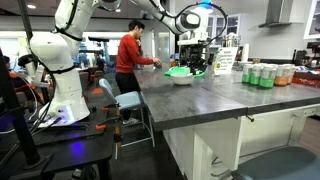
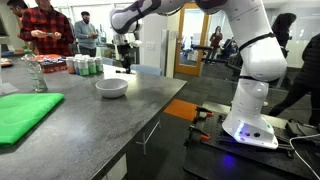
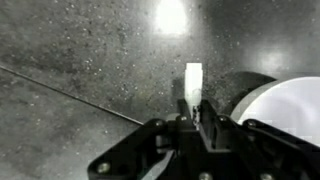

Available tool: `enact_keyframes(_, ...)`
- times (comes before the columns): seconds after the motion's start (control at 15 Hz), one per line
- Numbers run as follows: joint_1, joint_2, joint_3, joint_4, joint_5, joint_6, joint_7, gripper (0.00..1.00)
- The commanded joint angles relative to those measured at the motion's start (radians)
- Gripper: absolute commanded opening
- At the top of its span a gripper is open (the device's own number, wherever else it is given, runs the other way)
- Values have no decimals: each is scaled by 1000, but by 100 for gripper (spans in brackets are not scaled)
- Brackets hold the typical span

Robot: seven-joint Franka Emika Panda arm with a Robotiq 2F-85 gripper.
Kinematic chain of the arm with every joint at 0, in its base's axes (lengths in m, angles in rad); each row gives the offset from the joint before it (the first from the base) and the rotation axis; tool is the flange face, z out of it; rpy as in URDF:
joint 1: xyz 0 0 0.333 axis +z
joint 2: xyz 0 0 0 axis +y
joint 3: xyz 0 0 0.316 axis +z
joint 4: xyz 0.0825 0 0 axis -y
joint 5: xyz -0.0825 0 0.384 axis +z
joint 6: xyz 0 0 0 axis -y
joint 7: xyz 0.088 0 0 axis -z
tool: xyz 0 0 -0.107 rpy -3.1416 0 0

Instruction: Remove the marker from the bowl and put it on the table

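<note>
I should next lower my gripper's marker onto the open spot just beside the white bowl and release it.
In the wrist view my gripper (image 3: 190, 108) is shut on the marker (image 3: 193, 78). Its pale end sticks out past the fingertips, and its dark body is hidden between the fingers. It hangs above the dark grey speckled table (image 3: 80, 50), just left of the white bowl (image 3: 285, 105). In both exterior views the gripper (image 1: 195, 55) (image 2: 124, 48) hovers above the table (image 1: 220, 100) (image 2: 90, 125), on the near side of the bowl (image 1: 183, 79) (image 2: 111, 88) in the first and beyond it in the second. The marker is too small to make out there.
A green cloth (image 2: 25, 112) (image 1: 180, 70) lies on the table near the bowl. Drink cans (image 2: 85, 66) (image 1: 265, 75) stand in a row at the table's end. People (image 1: 127, 55) (image 2: 45, 25) stand beside the table. The robot's base (image 2: 250, 125) sits on a low black workbench.
</note>
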Motion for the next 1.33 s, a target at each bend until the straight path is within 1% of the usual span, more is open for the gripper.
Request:
enact_keyframes(0.0,-12,63,-6,60,38,-18,52,5)
enact_keyframes(0.4,-24,119,-11,85,49,12,93,5)
enact_keyframes(0.47,-23,122,-12,88,51,17,105,11)
enact_keyframes(0.53,-23,124,-11,91,54,22,112,23)
enact_keyframes(0.6,-24,126,-10,94,58,25,113,24)
enact_keyframes(0.67,-24,127,-10,98,61,26,119,29)
enact_keyframes(0.8,-23,128,-11,103,63,24,120,17)
enact_keyframes(0.87,-22,129,-13,105,61,23,122,22)
enact_keyframes(0.93,-22,130,-12,107,62,23,118,44)
enact_keyframes(1.0,-23,131,-11,105,60,37,113,46)
enact_keyframes(1.07,-21,131,-14,104,55,49,117,51)
enact_keyframes(1.13,-17,93,-18,71,53,52,136,59)
enact_keyframes(1.27,-12,60,-18,54,57,55,160,73)
